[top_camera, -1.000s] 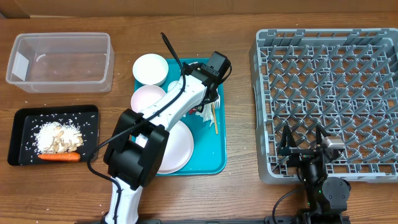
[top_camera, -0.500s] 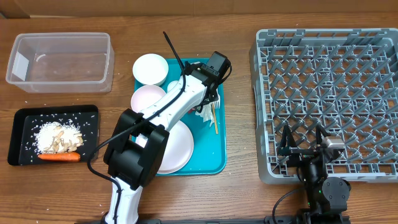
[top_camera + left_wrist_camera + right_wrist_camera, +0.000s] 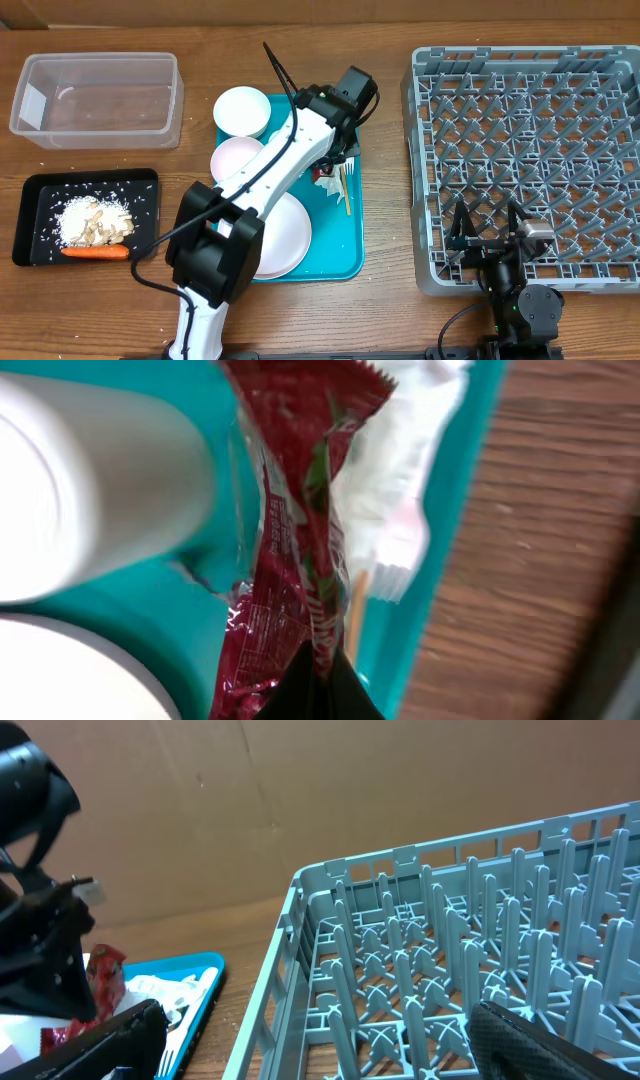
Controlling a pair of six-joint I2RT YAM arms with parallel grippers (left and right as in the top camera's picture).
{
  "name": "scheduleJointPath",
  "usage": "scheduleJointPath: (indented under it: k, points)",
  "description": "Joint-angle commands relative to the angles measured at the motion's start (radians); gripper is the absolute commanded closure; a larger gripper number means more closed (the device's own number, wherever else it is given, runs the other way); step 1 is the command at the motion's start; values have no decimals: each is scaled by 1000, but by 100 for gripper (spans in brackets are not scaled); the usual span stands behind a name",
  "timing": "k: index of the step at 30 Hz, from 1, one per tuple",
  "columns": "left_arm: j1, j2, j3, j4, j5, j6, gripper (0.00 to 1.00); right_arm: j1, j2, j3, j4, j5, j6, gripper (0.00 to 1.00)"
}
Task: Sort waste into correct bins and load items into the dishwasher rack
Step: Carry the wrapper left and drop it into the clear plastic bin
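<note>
Next, my left gripper will lift, swing over the clear tub (image 3: 100,98) and release the wrapper, as the tub lies to the gripper's left in the overhead view.
My left gripper (image 3: 335,150) is over the far right part of the teal tray (image 3: 345,255). In the left wrist view the jaws (image 3: 318,672) are shut on the red wrapper (image 3: 290,560), which hangs above the tray. A crumpled white napkin (image 3: 400,460) and the white fork (image 3: 400,555) lie under it, next to a white dish (image 3: 100,480). The wrapper also shows in the right wrist view (image 3: 100,970). My right gripper (image 3: 488,232) is open and empty over the grey dishwasher rack's (image 3: 520,120) near left corner.
The clear tub (image 3: 95,95) stands at the far left. The black tray (image 3: 40,200) in front of it holds beige scraps (image 3: 92,220) and the carrot (image 3: 95,252). Two bowls (image 3: 242,110) (image 3: 235,158) and the plate (image 3: 290,235) sit on the teal tray.
My left gripper has risen slightly and shifted toward the far right with the red wrapper in it. The right arm has not moved.
</note>
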Motion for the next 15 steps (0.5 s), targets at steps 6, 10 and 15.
scheduleJointPath:
  k: [6,10,15]
  points:
    - [-2,-48,125,-64,116,49,96,-4,-8,-10,8,2,-3,0]
    - [29,-51,250,-137,115,67,96,-4,-8,-10,8,2,-3,0]
    - [115,-51,398,-177,114,132,96,-4,-8,-10,8,2,-3,0]
